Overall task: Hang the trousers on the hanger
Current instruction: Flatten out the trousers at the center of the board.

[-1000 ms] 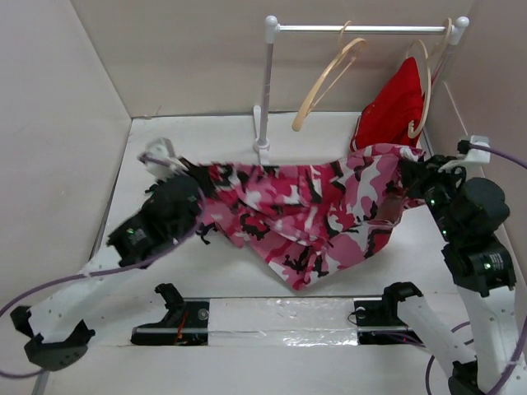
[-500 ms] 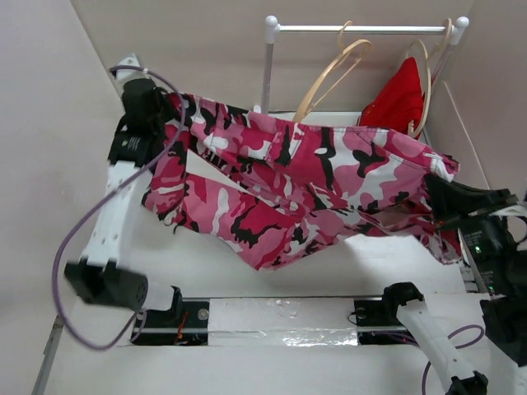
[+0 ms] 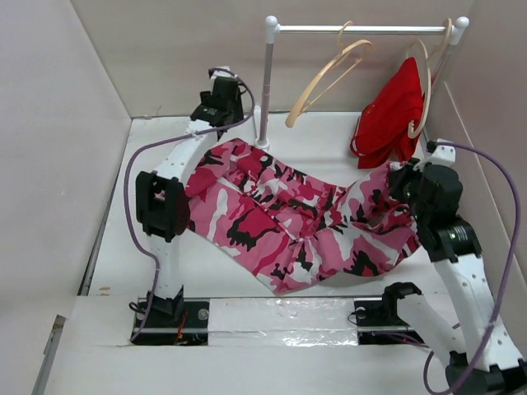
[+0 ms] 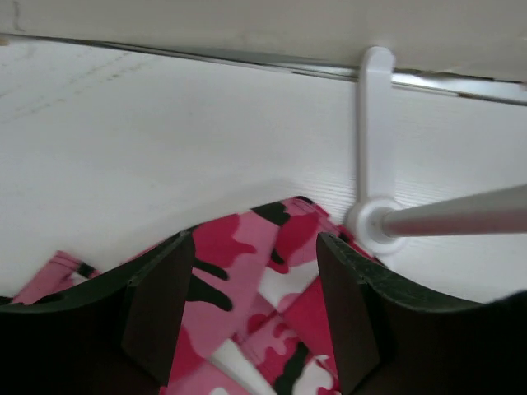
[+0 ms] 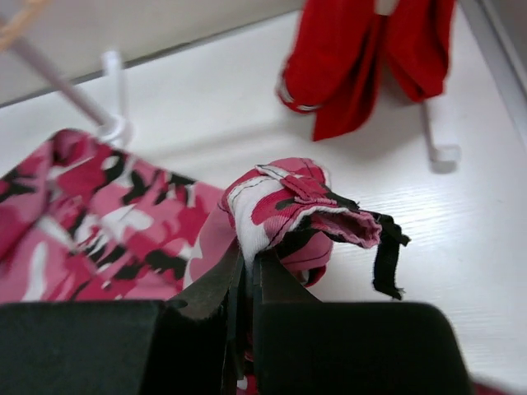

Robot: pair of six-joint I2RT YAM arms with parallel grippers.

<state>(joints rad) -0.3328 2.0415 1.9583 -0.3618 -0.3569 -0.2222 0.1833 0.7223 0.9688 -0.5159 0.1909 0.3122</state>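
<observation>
My right gripper has bare tabletop below and to its right in the top view, so next I will lower the trousers' bunched end that way, straighten the rumples and release.
The camouflage trousers [image 3: 296, 218] lie spread and rumpled across the table, sagging from their right end. That end is bunched and lifted, and my right gripper [image 3: 403, 179] is shut on it; the right wrist view shows the jaws [image 5: 249, 257] pinching a fold of the trousers [image 5: 288, 202]. My left gripper [image 3: 221, 123] hangs over the trousers' far left corner beside the rack pole. Its jaws [image 4: 255, 247] stand open, with the trousers [image 4: 247, 288] lying loose below them. The empty pale hanger [image 3: 325, 78] hangs tilted from the rail.
A white rack pole [image 3: 265, 90] stands on a foot [image 4: 375, 123] just right of my left gripper and carries the rail [image 3: 362, 29]. A plain red garment [image 3: 395, 111] on a second hanger hangs at the rail's right end. Walls close in the left, back and right.
My left gripper has opened and let go of the trousers, then swung right to the rack pole. The trousers dropped from the air onto the table. My right gripper came down, still gripping.
</observation>
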